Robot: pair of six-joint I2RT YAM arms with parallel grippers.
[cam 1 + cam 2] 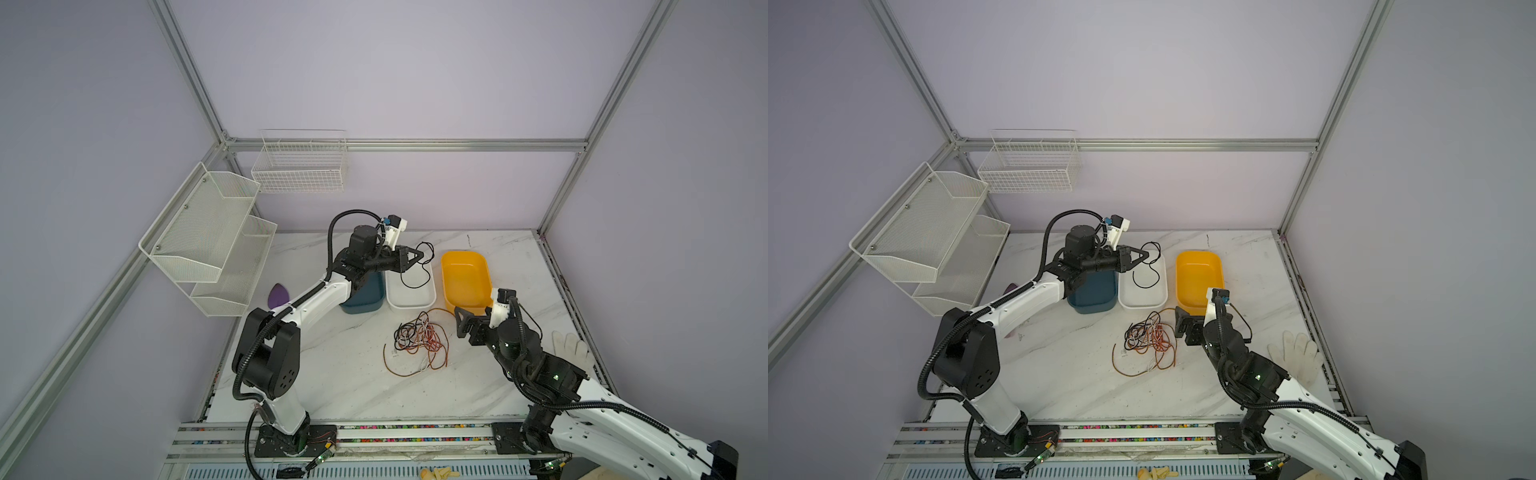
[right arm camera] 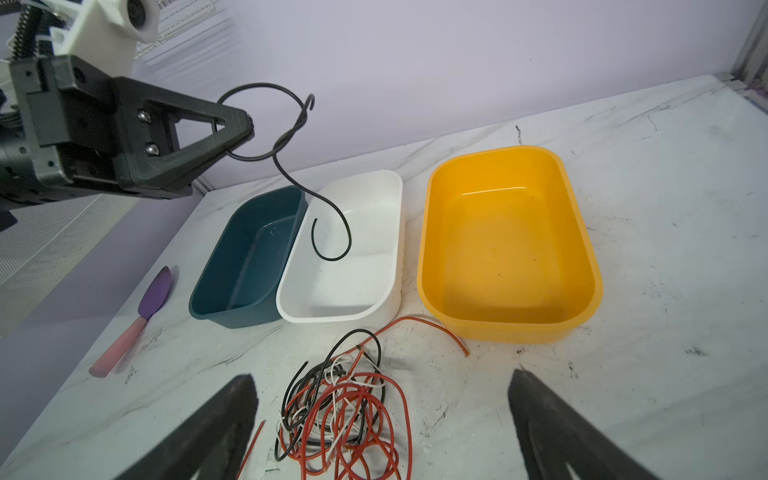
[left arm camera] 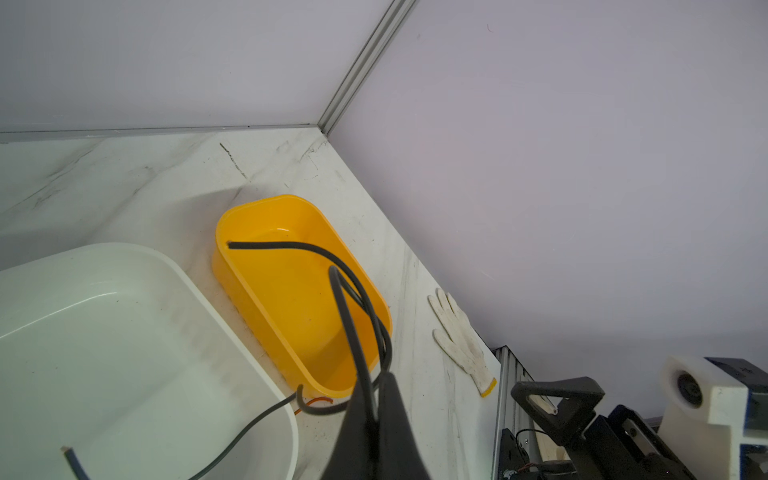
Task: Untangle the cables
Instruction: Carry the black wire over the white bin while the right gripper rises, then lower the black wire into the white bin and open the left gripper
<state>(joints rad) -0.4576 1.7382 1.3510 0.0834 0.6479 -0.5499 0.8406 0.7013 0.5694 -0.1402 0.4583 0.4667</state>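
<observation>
The left gripper lowers toward the white bin's empty bottom below it next and releases the thin black cable (image 1: 415, 287), since the cable's loose end hangs there.
My left gripper (image 1: 422, 258) (image 1: 1147, 257) (image 3: 376, 380) is shut on a thin black cable (image 1: 415, 287) (image 2: 349, 241), held in the air above the white bin (image 1: 409, 306). The cable curls in a loop past the fingertips, and its free end hangs down into the bin. The other cables, black, white and orange-red, lie in a tangled pile (image 1: 419, 338) (image 1: 1150, 338) (image 2: 340, 411) on the marble table in front of the bins. My right gripper (image 1: 457, 322) (image 2: 380, 376) is open just right of the pile, with nothing between its fingers.
A dark blue bin (image 1: 361, 307), the white bin and a yellow bin (image 1: 463, 254) stand side by side at the back. A white glove (image 1: 571, 347) lies at the right edge. A purple spatula (image 2: 153, 295) lies left of the blue bin. Wire shelves (image 1: 208, 232) hang on the left wall.
</observation>
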